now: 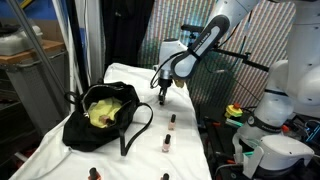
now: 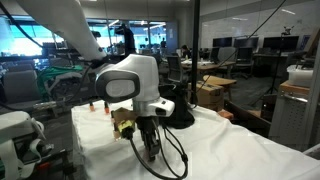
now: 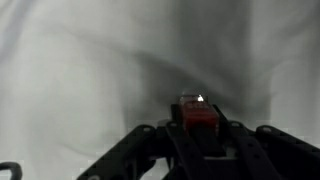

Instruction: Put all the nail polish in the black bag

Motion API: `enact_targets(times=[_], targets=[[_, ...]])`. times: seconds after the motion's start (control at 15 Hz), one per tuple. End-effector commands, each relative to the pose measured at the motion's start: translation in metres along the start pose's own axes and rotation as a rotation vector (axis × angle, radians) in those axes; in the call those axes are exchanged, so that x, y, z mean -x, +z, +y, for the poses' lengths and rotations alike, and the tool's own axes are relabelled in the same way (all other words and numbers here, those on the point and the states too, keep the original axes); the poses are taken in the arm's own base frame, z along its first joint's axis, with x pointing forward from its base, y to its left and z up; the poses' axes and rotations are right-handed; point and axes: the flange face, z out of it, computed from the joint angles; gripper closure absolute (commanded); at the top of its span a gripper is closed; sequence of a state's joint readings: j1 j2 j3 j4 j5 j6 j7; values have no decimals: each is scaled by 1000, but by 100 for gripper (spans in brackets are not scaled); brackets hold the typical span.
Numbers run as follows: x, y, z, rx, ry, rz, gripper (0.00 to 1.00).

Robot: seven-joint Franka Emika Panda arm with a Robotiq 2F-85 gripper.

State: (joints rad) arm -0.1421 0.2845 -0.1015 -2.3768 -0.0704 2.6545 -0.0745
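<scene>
The bag lies open beside my gripper. I should raise my gripper, carry it over the bag's yellow-green lining [image 1: 105, 109] and lower it to release the bottle.
The black bag [image 1: 82, 128] lies open on the white cloth, its yellow-green lining [image 1: 103, 112] showing and its thin straps trailing; it also shows in an exterior view [image 2: 181, 117]. My gripper [image 1: 163, 94] hangs just above the cloth beside the bag's open end, also seen in an exterior view [image 2: 150, 150]. In the wrist view the fingers [image 3: 200, 135] are shut on a small red nail polish bottle [image 3: 198, 113]. Other tiny bottles stand on the cloth: two near the gripper [image 1: 172, 122] [image 1: 165, 143] and two at the front edge [image 1: 95, 174] [image 1: 165, 177].
The white-covered table [image 1: 130, 75] ends close behind the bottles, with robot hardware and coloured parts [image 1: 236, 112] beyond its edge. A dark curtain [image 1: 110, 30] hangs behind the table. Black cables [image 2: 172, 160] hang in loops from the arm by the gripper.
</scene>
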Motion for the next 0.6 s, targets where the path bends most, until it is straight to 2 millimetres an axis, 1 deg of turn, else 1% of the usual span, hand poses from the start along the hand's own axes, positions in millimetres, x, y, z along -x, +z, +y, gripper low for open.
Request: enact_targets(times=[0.0, 0.07, 0.27, 0.53], targets=[[7, -24, -14, 22, -131, -55, 85], [9, -33, -20, 34, -172, -67, 85], [11, -68, -42, 114, -265, -65, 85], [10, -129, -85, 229, -384, 35, 85]])
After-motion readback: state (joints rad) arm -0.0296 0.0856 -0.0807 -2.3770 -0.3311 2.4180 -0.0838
